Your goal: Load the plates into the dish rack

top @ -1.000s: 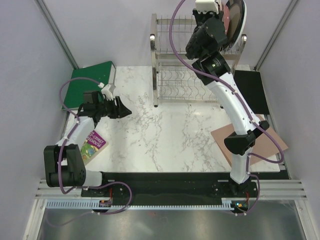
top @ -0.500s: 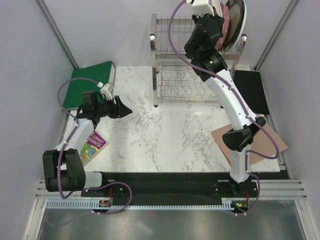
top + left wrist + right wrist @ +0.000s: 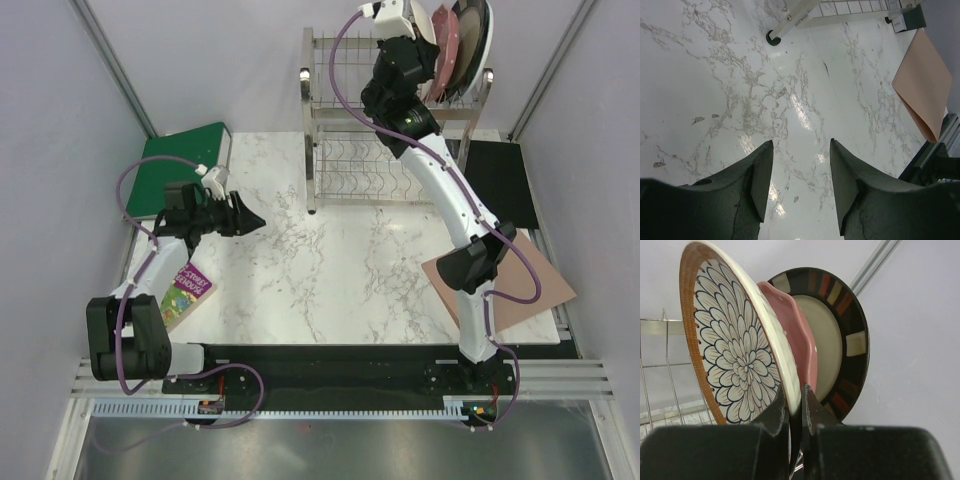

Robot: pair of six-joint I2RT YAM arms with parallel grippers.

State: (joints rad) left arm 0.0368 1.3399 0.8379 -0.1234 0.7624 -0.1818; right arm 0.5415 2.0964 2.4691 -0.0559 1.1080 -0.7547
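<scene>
The petal plate is already standing upright beside the pink plate over the dish rack's top shelf, so my right gripper needs to move slightly outward and open its fingers there.
The dish rack (image 3: pixel 345 165) stands at the back of the marble table. On the right of its top tier, a pink plate (image 3: pixel 801 335) and a dark-rimmed plate with a beige centre (image 3: pixel 832 332) stand on edge. My right gripper (image 3: pixel 795 399) is shut on the lower rim of the brown-and-white petal plate (image 3: pixel 735 350), holding it upright just left of the pink plate. From above, that plate (image 3: pixel 422 22) shows edge-on beside the right gripper (image 3: pixel 424 48). My left gripper (image 3: pixel 800 144) hangs open over bare marble at the table's left (image 3: pixel 246 218), with nothing between its fingers.
A green book (image 3: pixel 185 160) lies at the back left and a purple booklet (image 3: pixel 186 290) lies near the left arm. A brown board (image 3: pixel 520 295) overhangs the table's right side, in front of a black block (image 3: pixel 505 180). The rack's foot (image 3: pixel 773 38) shows ahead of the left gripper.
My right arm has come down over the rack's top tier with the petal plate, which now shows beside the pink plate. The left arm has not moved.
</scene>
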